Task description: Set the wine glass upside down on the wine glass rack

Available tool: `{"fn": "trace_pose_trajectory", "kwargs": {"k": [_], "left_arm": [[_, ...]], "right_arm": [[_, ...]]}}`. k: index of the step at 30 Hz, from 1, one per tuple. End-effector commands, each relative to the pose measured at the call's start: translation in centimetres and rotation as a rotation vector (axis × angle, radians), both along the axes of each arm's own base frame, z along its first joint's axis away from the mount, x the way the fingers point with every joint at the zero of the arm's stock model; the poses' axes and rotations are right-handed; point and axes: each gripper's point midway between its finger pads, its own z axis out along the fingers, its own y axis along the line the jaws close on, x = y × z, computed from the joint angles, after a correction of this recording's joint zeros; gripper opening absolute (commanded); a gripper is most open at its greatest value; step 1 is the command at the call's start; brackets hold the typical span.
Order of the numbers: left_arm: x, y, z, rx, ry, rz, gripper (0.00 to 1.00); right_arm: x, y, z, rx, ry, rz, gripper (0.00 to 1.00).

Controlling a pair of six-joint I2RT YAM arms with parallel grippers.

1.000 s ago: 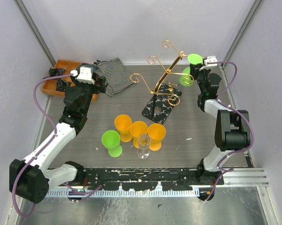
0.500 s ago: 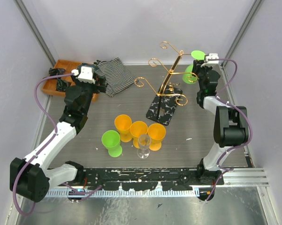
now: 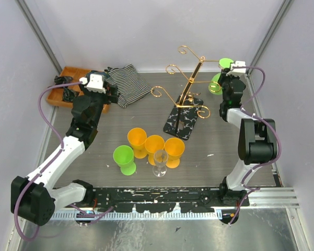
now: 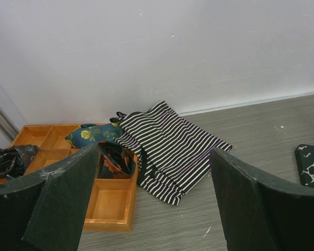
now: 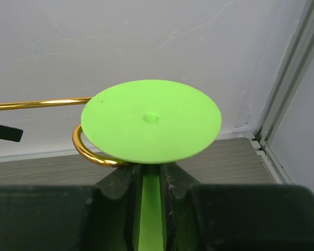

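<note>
My right gripper should move back and toward the rack next, to bring the glass's foot over the curl of the scroll arm, which sticks out past the edge of the glass's foot.
The wine glass rack is a gold wire stand with scroll arms on a black speckled base, at the back right of the table. My right gripper is shut on the stem of a green wine glass, held upside down with its foot up. In the right wrist view the green foot sits just above a gold scroll arm, and my gripper clamps the stem below it. My left gripper is open and empty at the back left.
Three orange cups, a green cup and a clear wine glass stand together at the table's front middle. A striped cloth and a wooden tray with folded cloths lie at the back left.
My right gripper has moved right and back with the green glass. The rack has turned and its base has shifted slightly right. The left arm has not moved.
</note>
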Motion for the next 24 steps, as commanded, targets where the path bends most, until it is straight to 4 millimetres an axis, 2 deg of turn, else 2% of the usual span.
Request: {"fn": "trace_pose_trajectory", "kwargs": {"k": [1,5,14,24], "left_arm": [[-0.6,0.5,2.6,-0.033,-0.068,0.014,0.93],[-0.9,0.6,2.5,-0.028,-0.069,0.015,0.93],[-1.5,0.7,2.7,-0.033,-0.077,0.010,0.93],[-2.3,1.1,2.4,-0.034,-0.073,0.012,0.93]], "right_arm": [[-2.0,-1.5,3.2,-0.014,-0.071,-0.071,0.01],[-3.0,-1.0,2.8,-0.022,-0.059,-0.046,0.01],[-4.0,2.5,2.4,-0.049,-0.017,0.116,0.01],[-2.9,4.0,2.3,-0.053,-0.001,0.177,0.01]]}}
